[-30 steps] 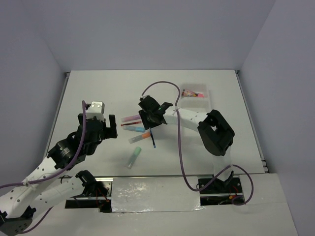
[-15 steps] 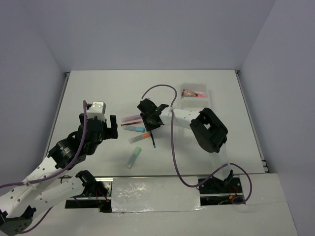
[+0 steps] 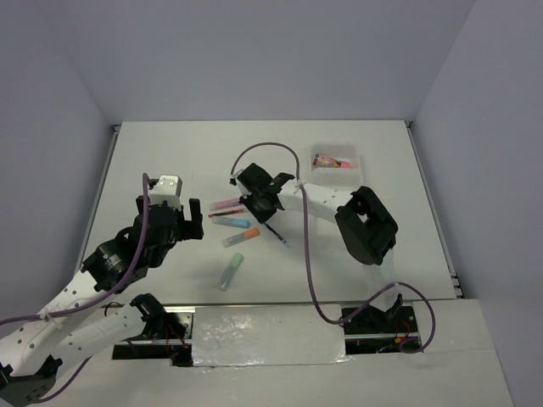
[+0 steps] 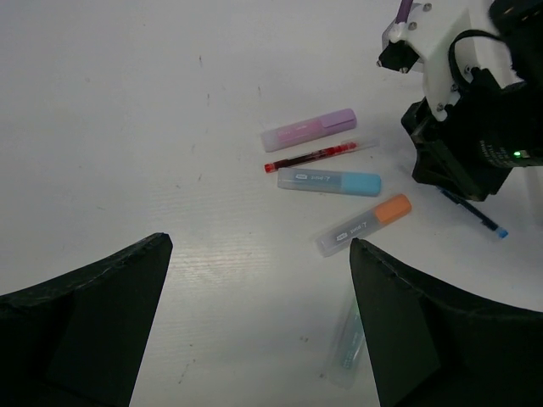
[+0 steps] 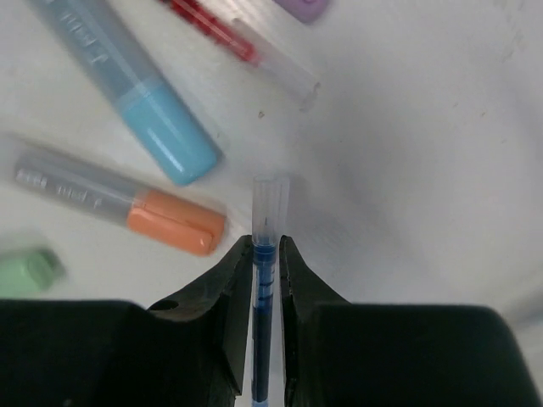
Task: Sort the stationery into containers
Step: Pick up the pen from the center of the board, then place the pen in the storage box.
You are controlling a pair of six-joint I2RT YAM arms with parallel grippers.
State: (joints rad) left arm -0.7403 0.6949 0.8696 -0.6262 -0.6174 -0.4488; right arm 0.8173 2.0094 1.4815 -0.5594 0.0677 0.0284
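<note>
My right gripper rises next, carries the pen over the tray (image 3: pixel 356 166) just nearer than the pink items and lowers to release it, since its fingers hold the pen.
My right gripper (image 3: pixel 259 204) is shut on a thin blue pen (image 3: pixel 277 235) with a clear cap; in the right wrist view the pen (image 5: pixel 264 280) stands between the shut fingers of this gripper (image 5: pixel 265 250). Beside it on the table lie a pink highlighter (image 3: pixel 226 205), a thin red pen (image 3: pixel 222 214), a blue highlighter (image 3: pixel 232 222), an orange highlighter (image 3: pixel 240 236) and a mint-green highlighter (image 3: pixel 231 271). The translucent white tray (image 3: pixel 356 166) at the back right holds pink items. My left gripper (image 3: pixel 193 219) is open and empty, left of the pens.
The left wrist view shows the pink highlighter (image 4: pixel 308 130), red pen (image 4: pixel 310 157), blue highlighter (image 4: pixel 329 181), orange highlighter (image 4: pixel 363 225), mint-green highlighter (image 4: pixel 348 343) and the right arm's wrist (image 4: pixel 471 144). A purple cable (image 3: pixel 271 146) loops over the right arm.
My right gripper has turned and shifted slightly left, and the blue pen in it has swung from pointing straight toward the near edge to pointing near-right. The left arm has not moved.
</note>
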